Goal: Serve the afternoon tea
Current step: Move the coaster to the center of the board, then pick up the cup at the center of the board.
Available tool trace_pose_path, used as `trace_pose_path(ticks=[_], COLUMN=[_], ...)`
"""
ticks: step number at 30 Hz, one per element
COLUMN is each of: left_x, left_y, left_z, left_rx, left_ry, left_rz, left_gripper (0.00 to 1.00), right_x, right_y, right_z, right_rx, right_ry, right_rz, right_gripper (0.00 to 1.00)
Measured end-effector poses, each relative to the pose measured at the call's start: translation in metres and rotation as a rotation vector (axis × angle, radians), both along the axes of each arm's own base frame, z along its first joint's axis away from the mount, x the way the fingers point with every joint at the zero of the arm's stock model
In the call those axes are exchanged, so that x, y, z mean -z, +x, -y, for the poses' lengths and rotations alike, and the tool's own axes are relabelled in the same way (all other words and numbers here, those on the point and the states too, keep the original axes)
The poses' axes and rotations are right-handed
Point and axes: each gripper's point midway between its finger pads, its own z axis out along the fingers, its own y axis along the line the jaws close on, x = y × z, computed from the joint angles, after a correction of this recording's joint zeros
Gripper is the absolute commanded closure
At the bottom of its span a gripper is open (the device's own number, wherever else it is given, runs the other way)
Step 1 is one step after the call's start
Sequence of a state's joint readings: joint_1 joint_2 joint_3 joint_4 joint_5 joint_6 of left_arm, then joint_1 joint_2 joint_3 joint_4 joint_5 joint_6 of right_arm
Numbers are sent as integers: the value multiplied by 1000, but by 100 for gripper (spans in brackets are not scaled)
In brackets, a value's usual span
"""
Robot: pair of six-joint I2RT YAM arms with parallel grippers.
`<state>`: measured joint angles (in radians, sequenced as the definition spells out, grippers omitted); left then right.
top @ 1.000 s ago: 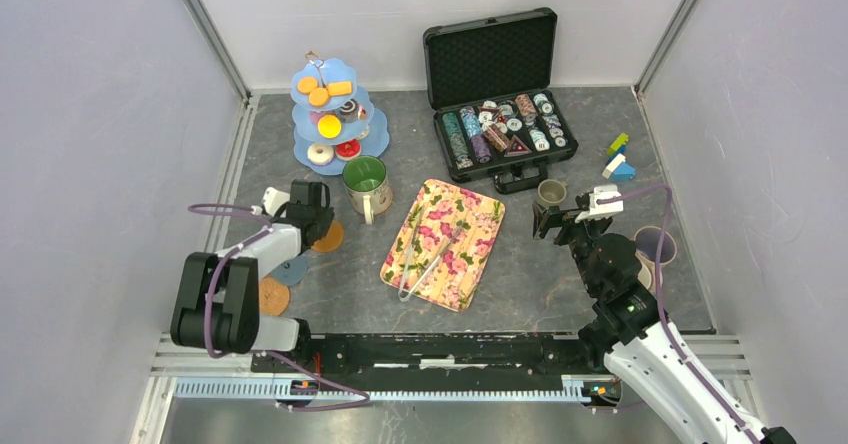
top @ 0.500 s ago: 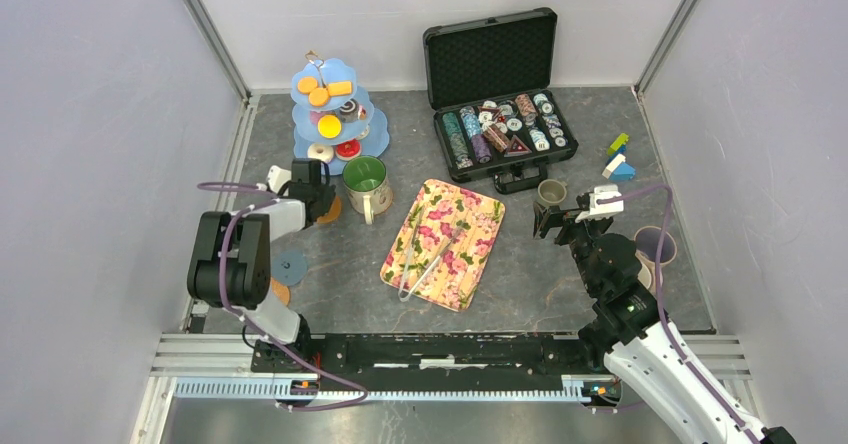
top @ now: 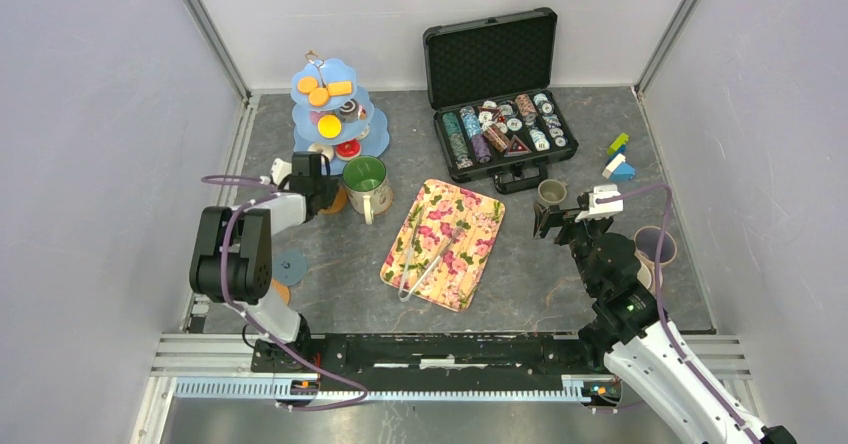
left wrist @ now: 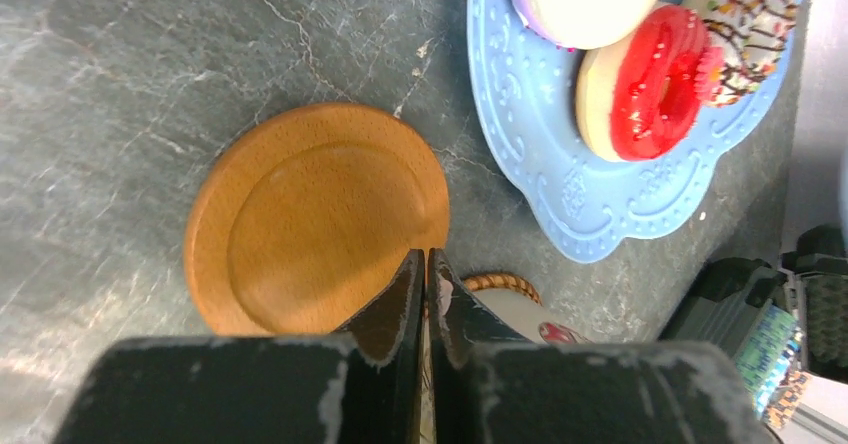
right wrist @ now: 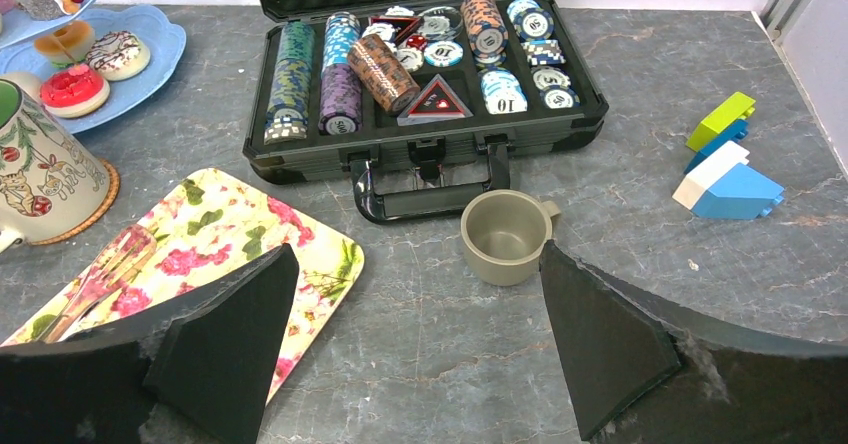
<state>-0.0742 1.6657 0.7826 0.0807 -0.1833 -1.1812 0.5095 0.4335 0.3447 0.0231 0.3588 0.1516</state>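
Note:
I need to swing my right gripper to the right in the top view, where the lilac mug stands, and tip it down onto the mug's rim, as the mug's opening faces up.
My left gripper [top: 320, 188] is shut on the rim of a flat orange coaster [left wrist: 310, 229], which lies on the table just left of the green-lined mug [top: 365, 182]. That mug stands on a woven coaster [right wrist: 100, 204]. The blue tiered stand [top: 330, 114] behind it carries donuts, cakes and biscuits; a red donut [left wrist: 655, 79] sits on its lowest plate. My right gripper [right wrist: 416, 252] hangs open above the table, just short of a small olive cup [right wrist: 506, 236]. A lilac mug [top: 655, 246] stands to the right of that arm.
A floral tray [top: 470, 214] with tongs [top: 425, 252] lies mid-table. An open case of poker chips [top: 500, 114] is at the back, with building blocks [top: 618, 159] to its right. A blue coaster [top: 291, 266] and another orange coaster [top: 278, 292] lie beside the left arm.
My left gripper closed and moved away from the base toward the stand. The orange coaster went with it and now lies beside the green-lined mug. The right arm stayed still.

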Motion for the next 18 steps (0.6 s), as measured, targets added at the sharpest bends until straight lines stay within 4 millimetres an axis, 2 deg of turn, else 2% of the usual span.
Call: trace_pose_path(ticks=[4,5,6,8,12,15,18], left_x=[-20,-29,-40,-64,-124,-168,-199], left_y=[-9,-11,-13,-17,-25,-33,-37], left_z=[-3,-4,-5,-7,-9,-6,10], left_rx=[0,6,9,19,58,123,259], left_ry=[14,25,33,52,95,131,150], left_rz=[5,13,26,61,175,271,344], left_gripper=[74,67,55,38,18,10,1], right_x=[1,1,2,3,1,-3,-9], right_y=[0,0,1,2,5,9,17], right_z=[0,0,0,0,-1,-2,-2], right_rx=[1,1,0,0,2,7,16], right_ry=[-2,-5,-9,-25,-59,-85,-154], right_rz=[-3,-5,-9,-28,-70,-98,-143], right_gripper=[2,2,2,2,2,2,2])
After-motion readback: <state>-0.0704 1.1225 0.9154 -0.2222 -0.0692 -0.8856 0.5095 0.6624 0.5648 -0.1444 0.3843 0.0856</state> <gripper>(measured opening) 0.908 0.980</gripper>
